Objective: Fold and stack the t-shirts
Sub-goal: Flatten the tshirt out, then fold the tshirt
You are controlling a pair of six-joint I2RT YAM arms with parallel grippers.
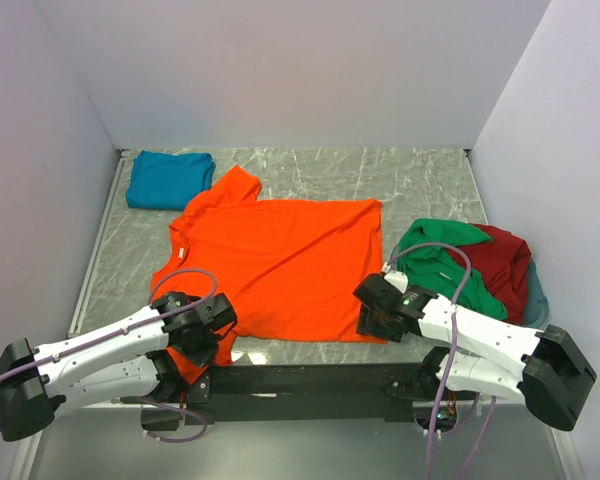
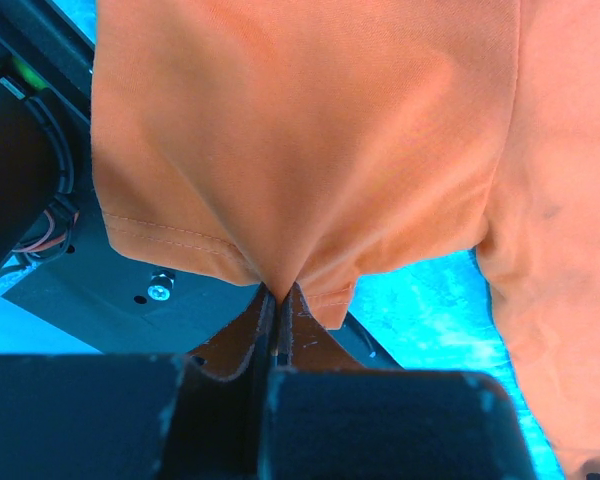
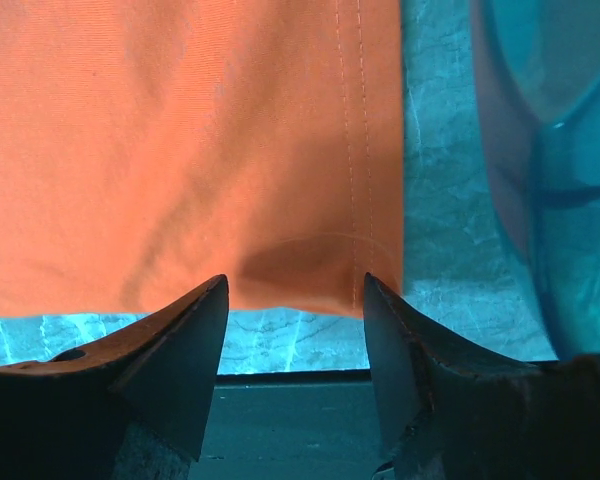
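My left gripper is at the near sleeve, which sticks out past the shirt's body. It will lift the sleeve, carry it outward and down onto the shirt's chest by the collar (image 1: 223, 252), and then release it.
The orange t-shirt (image 1: 280, 265) lies spread flat in the middle of the table, collar to the left. My left gripper (image 1: 212, 335) is shut on its near sleeve (image 2: 280, 200); the cloth bunches into the closed jaws. My right gripper (image 1: 378, 318) is open at the shirt's near right hem corner (image 3: 320, 270), one finger on each side of it, just short of the cloth. The teal blue t-shirt (image 1: 170, 180) lies folded at the back left. The green t-shirt (image 1: 442, 262) and dark red t-shirt (image 1: 505, 262) are heaped in the basket at the right.
The grey-blue basket (image 1: 538, 300) stands at the right edge and shows as a curved wall in the right wrist view (image 3: 540, 170). White walls enclose the table on three sides. The black arm mount bar (image 1: 300, 380) runs along the near edge.
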